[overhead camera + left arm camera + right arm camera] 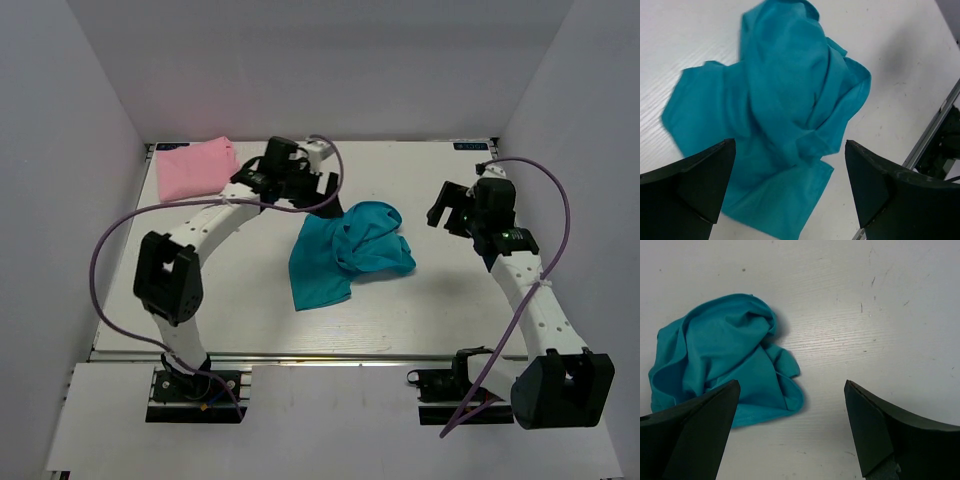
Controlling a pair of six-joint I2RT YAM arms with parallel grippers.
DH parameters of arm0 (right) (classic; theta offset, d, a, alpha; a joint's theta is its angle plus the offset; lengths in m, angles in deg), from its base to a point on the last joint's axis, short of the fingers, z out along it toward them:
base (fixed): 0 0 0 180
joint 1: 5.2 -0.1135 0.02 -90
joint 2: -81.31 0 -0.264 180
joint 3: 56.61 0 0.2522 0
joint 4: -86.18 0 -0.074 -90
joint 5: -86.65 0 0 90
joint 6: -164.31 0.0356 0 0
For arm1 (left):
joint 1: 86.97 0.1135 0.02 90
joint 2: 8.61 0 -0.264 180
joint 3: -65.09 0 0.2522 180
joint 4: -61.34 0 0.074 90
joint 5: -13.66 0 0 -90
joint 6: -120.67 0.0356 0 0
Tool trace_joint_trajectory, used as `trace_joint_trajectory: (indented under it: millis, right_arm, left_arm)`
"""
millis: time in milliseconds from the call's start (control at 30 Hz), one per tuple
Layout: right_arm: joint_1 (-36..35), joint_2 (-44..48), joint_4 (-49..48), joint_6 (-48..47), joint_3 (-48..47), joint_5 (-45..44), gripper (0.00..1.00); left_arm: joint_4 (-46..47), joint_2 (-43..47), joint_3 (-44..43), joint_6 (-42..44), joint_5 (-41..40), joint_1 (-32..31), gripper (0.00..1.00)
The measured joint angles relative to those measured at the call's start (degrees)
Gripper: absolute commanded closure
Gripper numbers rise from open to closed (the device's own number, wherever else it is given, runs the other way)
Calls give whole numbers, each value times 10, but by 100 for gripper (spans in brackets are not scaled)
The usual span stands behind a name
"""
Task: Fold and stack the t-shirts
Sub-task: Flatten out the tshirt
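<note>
My left gripper moves down, back and toward the right in the top view onto the teal shirt's bunched middle fold [345, 235] [774, 122] next, where the cloth stands raised.
A teal-blue t-shirt [345, 253] lies crumpled in the middle of the white table [420, 320]. The light pink t-shirt [195, 167] rests folded at the far left corner. My left gripper [322, 184] hovers open just behind the teal shirt's far edge; through its wrist view the shirt [785, 110] fills the space below the spread fingers [700, 180], with nothing held. Off to the shirt's right, my right gripper [446, 206] also stands open above bare table. Its wrist view has the shirt [725, 360] ahead and to the left, apart from the fingers [880, 430].
White walls close in the table on the left, back and right. A metal rail [300, 356] runs along the near edge, and purple cables [120, 230] loop from both arms.
</note>
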Motion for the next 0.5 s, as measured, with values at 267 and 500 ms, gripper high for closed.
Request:
trace_joint_trajectory:
  millis: [267,500]
  right_arm:
    - [0,-3,19,10,1,7,10]
    - [0,-2,19,12,21,31,10]
  left_arm:
    - [-80,-97,-74,12,-102,-104,0]
    - [-111,-106,-74,6,-198,-112,6]
